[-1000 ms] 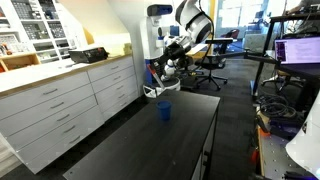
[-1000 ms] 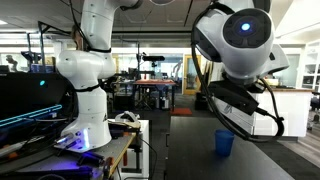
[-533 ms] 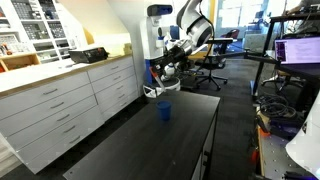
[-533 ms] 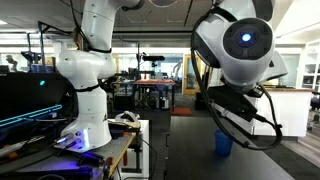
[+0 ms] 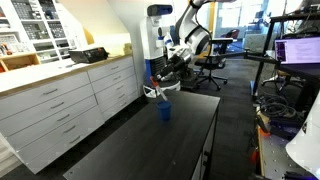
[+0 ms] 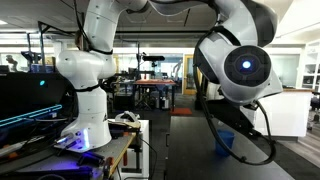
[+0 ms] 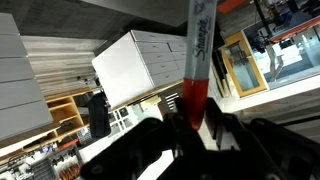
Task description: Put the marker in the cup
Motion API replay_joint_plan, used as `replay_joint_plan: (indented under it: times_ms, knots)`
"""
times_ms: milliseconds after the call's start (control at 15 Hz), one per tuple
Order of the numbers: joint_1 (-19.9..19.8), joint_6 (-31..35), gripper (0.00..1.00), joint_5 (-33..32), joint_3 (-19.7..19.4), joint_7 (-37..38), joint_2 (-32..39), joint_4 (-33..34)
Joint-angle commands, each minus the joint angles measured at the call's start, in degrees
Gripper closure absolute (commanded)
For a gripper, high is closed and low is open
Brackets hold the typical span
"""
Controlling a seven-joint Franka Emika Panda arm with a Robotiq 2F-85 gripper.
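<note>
The marker's loose end needs to go down into the cup's opening [image 5: 165,104] next, lowered by my gripper.
The blue cup [image 5: 165,112] stands upright on the far part of the black table [image 5: 150,150]. My gripper [image 5: 164,86] hangs a little above and behind the cup, apart from it. It is shut on the marker [image 5: 151,93], which sticks out of the jaws as a whitish stick. In the wrist view the marker [image 7: 198,40] is a grey printed barrel with a red end clamped between the black jaws [image 7: 195,125]. The cup is out of the wrist view. In the exterior view dominated by the arm's round joint [image 6: 243,68], the arm leaves most of the cup in view.
White drawer cabinets [image 5: 60,105] with a countertop run along one side of the table. Office chairs [image 5: 212,62] stand behind it, and a desk with a monitor [image 5: 298,50] on the other side. The arm's own white base [image 6: 85,75] stands on a bench.
The arm has swung down and towards the cup with the marker still in the jaws. Its round joint is now above the cup in one exterior view. The cup has not moved.
</note>
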Motion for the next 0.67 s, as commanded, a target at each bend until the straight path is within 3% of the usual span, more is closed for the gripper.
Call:
replay_joint_plan:
  times_ms: [0, 600]
  knots:
    - [-0.8, -2.6, 0.94, 1.4, 0.6, -2.8, 2.6, 1.9]
    - [-0.9, -3.3, 0.94, 2.8, 2.1, -5.2, 10.2, 8.6]
